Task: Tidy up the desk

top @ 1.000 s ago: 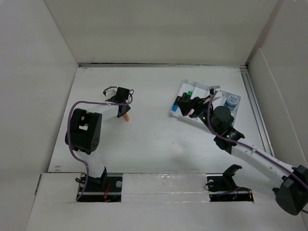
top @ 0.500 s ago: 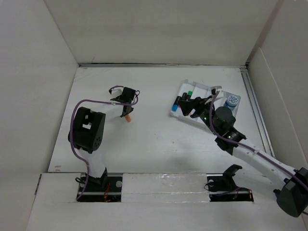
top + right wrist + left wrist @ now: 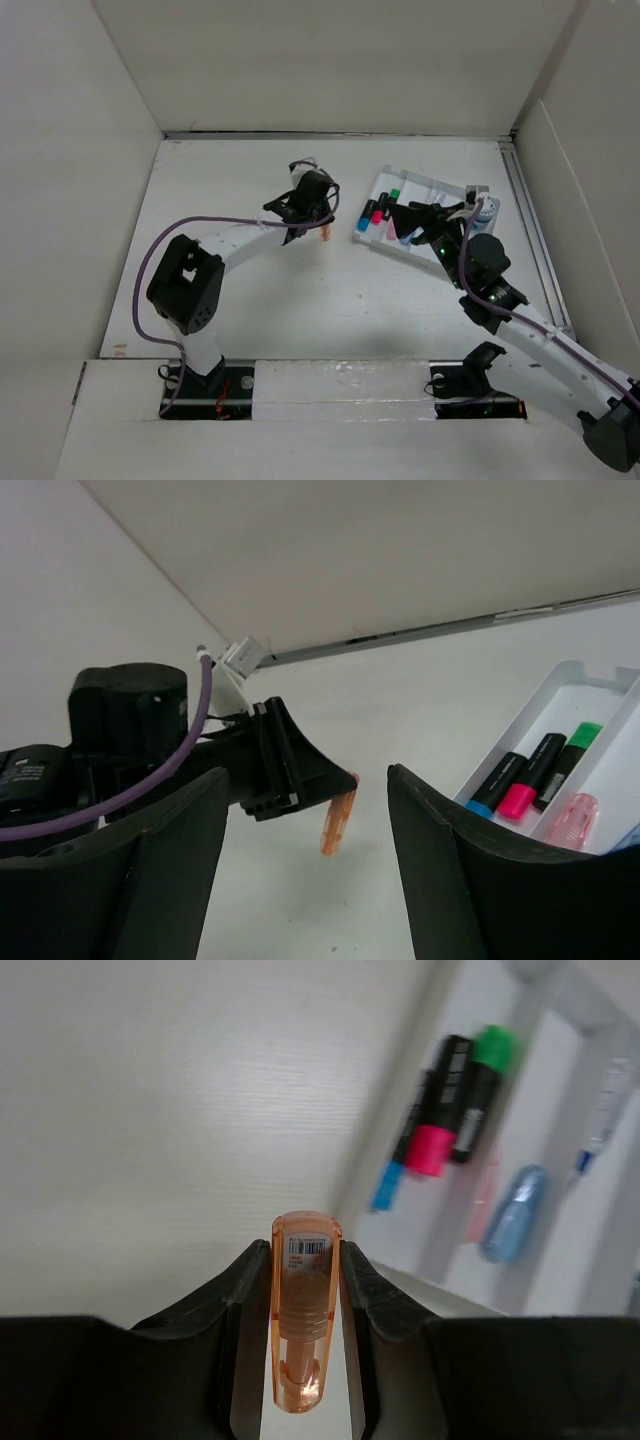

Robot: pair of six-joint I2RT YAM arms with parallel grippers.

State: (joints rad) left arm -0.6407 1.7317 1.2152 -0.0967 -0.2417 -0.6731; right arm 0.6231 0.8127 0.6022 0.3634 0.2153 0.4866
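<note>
To the right of my left gripper in the top view is the gap between pale pink and light blue items, so I will cross over, lower and release.
My left gripper (image 3: 322, 226) is shut on a translucent orange marker (image 3: 304, 1310) and holds it above the white desk (image 3: 260, 290), just left of the white compartment tray (image 3: 372, 238). The orange marker also shows in the top view (image 3: 327, 234) and in the right wrist view (image 3: 338, 826). The tray holds black markers with blue (image 3: 385, 1188), pink (image 3: 430, 1148) and green (image 3: 490, 1050) caps, plus a pale pink one and a light blue item. My right gripper (image 3: 412, 213) is open and empty, raised over the tray's middle, facing the left gripper (image 3: 300, 770).
A blue-grey round item (image 3: 487, 210) sits at the tray's right end. White walls border the desk at the left, back and right, with a rail (image 3: 530, 230) along the right edge. The arm bases stand at the near edge.
My left gripper has carried the orange marker to the right, from the left half of the desk to beside the tray. My right gripper has drawn back to the right over the tray.
</note>
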